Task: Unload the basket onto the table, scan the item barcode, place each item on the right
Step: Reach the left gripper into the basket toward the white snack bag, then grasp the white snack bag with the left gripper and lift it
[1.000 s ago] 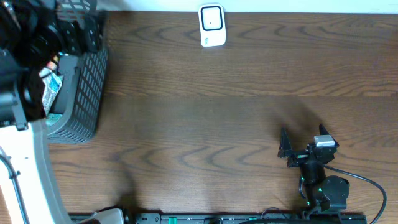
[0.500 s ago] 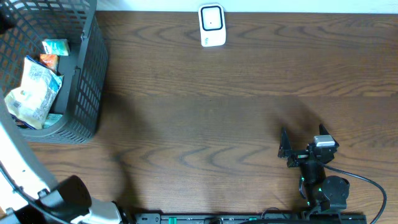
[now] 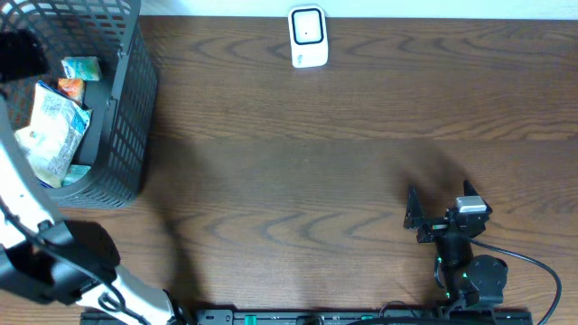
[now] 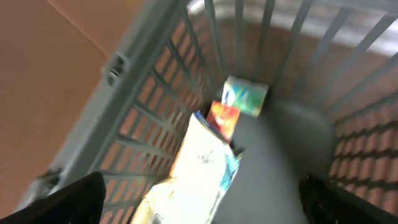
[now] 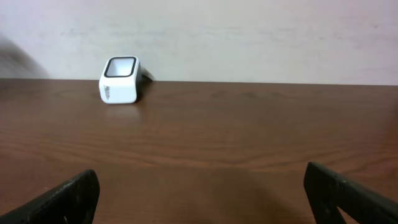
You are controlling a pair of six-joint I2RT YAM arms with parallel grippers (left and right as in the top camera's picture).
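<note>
My left gripper should next go down with its open fingers into the basket [image 3: 126, 117], on both sides of the packet's broad middle [image 3: 56, 134]. The white and blue packet lies uncovered below that gripper.
A grey mesh basket [image 3: 126, 117] at the table's far left holds the items: a white and blue packet [image 3: 50, 126], an orange one [image 3: 70, 88] and a small green and white box [image 3: 81, 68]. The left wrist view looks down into the basket [image 4: 155, 68] at the same packet [image 4: 199, 168], orange item [image 4: 222, 118] and box [image 4: 245, 96]. My left gripper [image 4: 205, 208] hangs open above them, holding nothing. The white barcode scanner [image 3: 307, 36] stands at the back edge. My right gripper [image 3: 440, 200] rests open at the front right, facing the scanner [image 5: 121, 79].
The left arm's white link [image 3: 27, 199] and dark joint [image 3: 63, 266] reach along the left edge, blurred. The right arm's base and cable [image 3: 479, 280] sit at the front right. A pale wall lies behind the scanner.
The left arm has swung over the basket: a second ago it covered the items, then cleared them, and it now shows at the basket's upper left and along the left edge. The right arm has not moved.
</note>
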